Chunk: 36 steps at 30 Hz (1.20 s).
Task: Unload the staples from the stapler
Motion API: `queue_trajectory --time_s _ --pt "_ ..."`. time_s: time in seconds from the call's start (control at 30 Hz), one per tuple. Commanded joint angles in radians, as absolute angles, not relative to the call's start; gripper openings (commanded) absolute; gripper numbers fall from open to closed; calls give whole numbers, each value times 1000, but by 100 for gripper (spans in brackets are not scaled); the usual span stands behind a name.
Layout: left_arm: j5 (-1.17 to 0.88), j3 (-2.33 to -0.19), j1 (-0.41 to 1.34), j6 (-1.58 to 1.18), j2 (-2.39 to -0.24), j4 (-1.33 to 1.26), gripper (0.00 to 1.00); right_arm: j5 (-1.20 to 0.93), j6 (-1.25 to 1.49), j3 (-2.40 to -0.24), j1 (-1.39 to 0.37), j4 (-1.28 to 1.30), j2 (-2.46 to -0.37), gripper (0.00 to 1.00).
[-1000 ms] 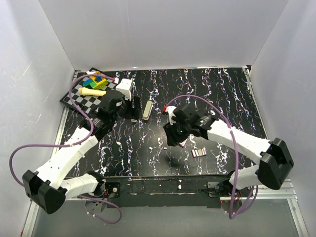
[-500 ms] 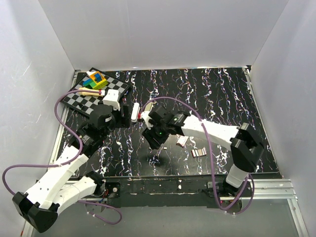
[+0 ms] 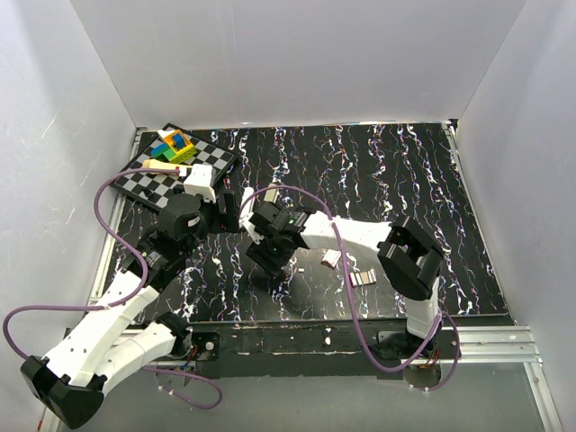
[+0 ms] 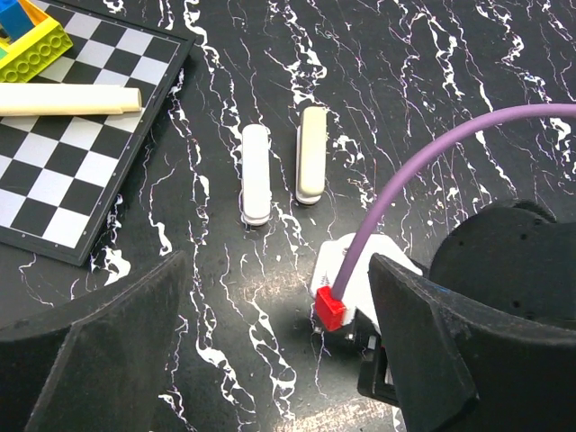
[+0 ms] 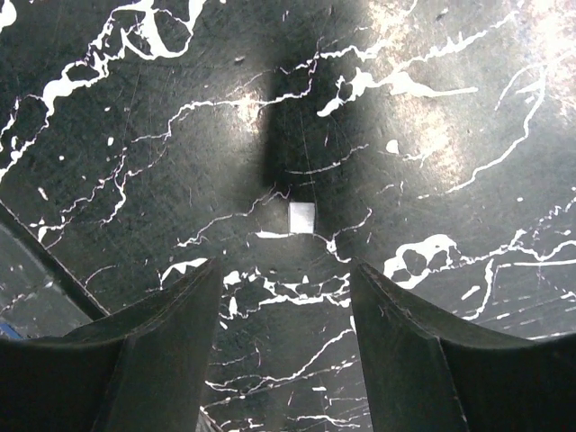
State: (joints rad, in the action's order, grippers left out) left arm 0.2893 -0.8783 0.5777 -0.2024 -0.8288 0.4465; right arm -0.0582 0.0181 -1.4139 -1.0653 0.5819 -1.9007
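My right gripper moves down toward the table next and closes its fingers on the tiny silver block of staples.
The stapler lies on the black marbled table as two slim bars side by side, one white and one cream. In the top view a bit of both the white and the cream bar shows between the arms. My left gripper is open and empty, a little short of the bars. My right gripper is open and empty over bare table, with a tiny silver block of staples just ahead of it. In the top view the right gripper sits close beside the left gripper.
A checkerboard at the far left carries colored blocks and a cream stick. A striped piece and a second small piece lie right of the right gripper. The right wrist's purple cable crosses the left wrist view.
The right arm has swung left across the table, from near the striped piece to right beside the left gripper. The left gripper has shifted a little left and to the front.
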Motion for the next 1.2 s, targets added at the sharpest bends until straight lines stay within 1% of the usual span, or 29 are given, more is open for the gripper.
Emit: queue_trajectory --time_s 0.0,0.23,0.57,0.9,1.0,1.17 --pt "298 -874 574 -206 -816 436 82 -35 5 -1476 -1075 600 -1934 67" --pt "301 -876 574 -204 -819 437 82 -26 5 -1506 -1081 618 -1989 66" --pt "305 -876 574 -206 -819 436 82 -18 9 -1531 -1081 627 -2034 63" --pt "302 -876 572 -204 -821 436 82 -5 9 -1557 -1089 644 -2065 57" --pt "304 -874 572 -204 -822 434 82 41 14 -1562 -1091 652 -2074 55" --pt "302 -876 572 -206 -824 434 82 51 12 -1566 -1095 663 -2085 51"
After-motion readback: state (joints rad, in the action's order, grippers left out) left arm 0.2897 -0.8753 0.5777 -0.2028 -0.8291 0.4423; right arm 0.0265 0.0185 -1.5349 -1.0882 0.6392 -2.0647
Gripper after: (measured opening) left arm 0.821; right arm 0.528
